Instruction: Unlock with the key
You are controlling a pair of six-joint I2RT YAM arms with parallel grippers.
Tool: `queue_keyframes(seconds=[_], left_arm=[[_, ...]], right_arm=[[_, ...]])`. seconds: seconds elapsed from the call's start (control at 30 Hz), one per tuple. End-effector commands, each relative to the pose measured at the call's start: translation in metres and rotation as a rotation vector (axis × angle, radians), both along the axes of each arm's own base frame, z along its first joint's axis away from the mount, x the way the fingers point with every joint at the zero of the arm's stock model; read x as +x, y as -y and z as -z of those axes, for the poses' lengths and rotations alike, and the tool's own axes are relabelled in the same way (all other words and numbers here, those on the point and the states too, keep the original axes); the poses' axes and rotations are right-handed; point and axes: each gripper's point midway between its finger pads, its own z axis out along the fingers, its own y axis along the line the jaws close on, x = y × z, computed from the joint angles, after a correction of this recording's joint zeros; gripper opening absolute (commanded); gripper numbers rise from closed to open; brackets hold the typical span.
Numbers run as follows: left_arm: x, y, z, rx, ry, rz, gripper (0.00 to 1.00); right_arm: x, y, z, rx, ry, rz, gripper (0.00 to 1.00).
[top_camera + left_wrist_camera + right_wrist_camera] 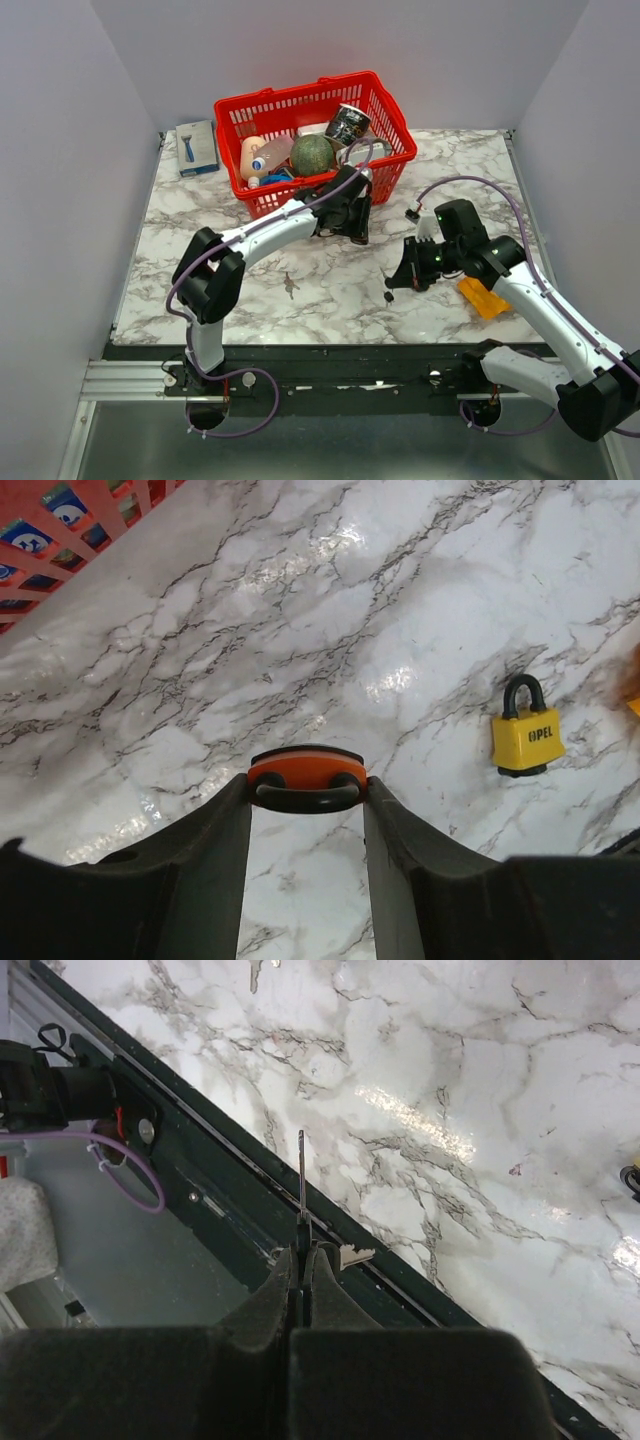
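My right gripper holds the key at mid table. My left gripper needs to come back from the red basket next and bring the orange padlock (305,765) down onto the tabletop.
My left gripper (306,785) is shut on an orange padlock (305,765) with a black shackle, pinched between the fingertips well above the marble table (300,600). In the top view this gripper (352,222) is in front of the red basket. A yellow padlock (527,740) lies flat on the table to its right; the top view does not show it. My right gripper (301,1250) is shut on a key (301,1165), edge-on, its blade pointing out past the tips. A second silvery key (356,1254) hangs beside it. In the top view the right gripper (405,278) holds the key (388,296) at mid table.
A red basket (390,125) with a melon, a can and bottles stands at the back. A blue and white box (197,147) lies at the back left. An orange flat object (484,298) lies at the right. A small dark thing (290,285) lies at front left. The dark table edge (230,1185) is below the key.
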Motion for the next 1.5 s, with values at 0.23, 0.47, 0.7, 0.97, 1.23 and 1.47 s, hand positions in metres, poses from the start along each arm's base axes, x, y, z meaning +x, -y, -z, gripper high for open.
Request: queue_keyframes(seconds=[0.23, 0.47, 0.7, 0.97, 1.23, 1.47], left_arm=[[-0.054, -0.049, -0.001, 0.207, 0.016, -0.035, 0.00], [-0.110, -0.065, 0.032, 0.300, -0.176, 0.034, 0.00], [-0.137, -0.072, 0.079, 0.366, -0.356, 0.091, 0.00], [-0.116, -0.070, 0.095, 0.364, -0.392, 0.049, 0.15], [-0.126, -0.071, 0.091, 0.335, -0.416, 0.040, 0.63], [-0.133, -0.075, 0.090, 0.329, -0.427, 0.028, 0.75]], right_arm=[[0.010, -0.003, -0.005, 0.004, 0.025, 0.024, 0.01], [0.008, -0.003, -0.001, 0.006, 0.012, 0.019, 0.01], [0.007, -0.003, -0.002, 0.009, 0.011, 0.026, 0.01], [0.007, 0.000, -0.006, 0.006, 0.023, 0.037, 0.01], [0.007, -0.001, -0.005, 0.005, 0.016, 0.038, 0.01], [0.009, -0.003, -0.005, 0.012, 0.014, 0.034, 0.01]])
